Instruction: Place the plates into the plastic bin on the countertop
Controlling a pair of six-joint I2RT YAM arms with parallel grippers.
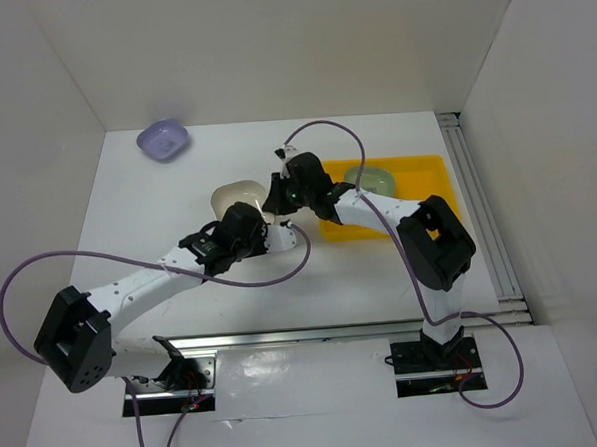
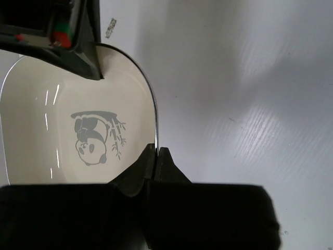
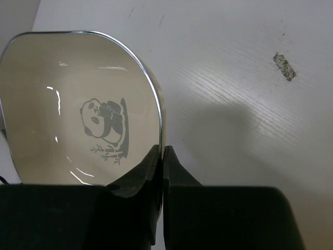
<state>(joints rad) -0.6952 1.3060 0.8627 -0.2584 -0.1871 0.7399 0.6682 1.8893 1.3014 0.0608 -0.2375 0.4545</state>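
Observation:
My right gripper should next lift the cream plate and lower it over the pale green plate [image 1: 373,180], because that one is already in the yellow bin.
A cream plate [image 1: 233,197] with a panda mark is held above the white countertop [image 1: 157,206], left of the yellow plastic bin [image 1: 417,182]. Both grippers are shut on its rim. My left gripper [image 1: 260,226] pinches the near edge, and the left wrist view shows it [image 2: 156,151] closed on the plate [image 2: 47,151]. My right gripper [image 1: 277,199] pinches the right edge, and the right wrist view shows it [image 3: 162,151] closed on the plate [image 3: 47,73]. A pale green plate [image 1: 367,178] lies in the bin. A lavender plate [image 1: 164,140] sits at the far left.
White walls bound the countertop on the left, back and right. A metal rail [image 1: 483,214] runs along the right edge and another [image 1: 314,333] along the near edge. The right gripper's body [image 2: 73,41] shows at the upper left of the left wrist view.

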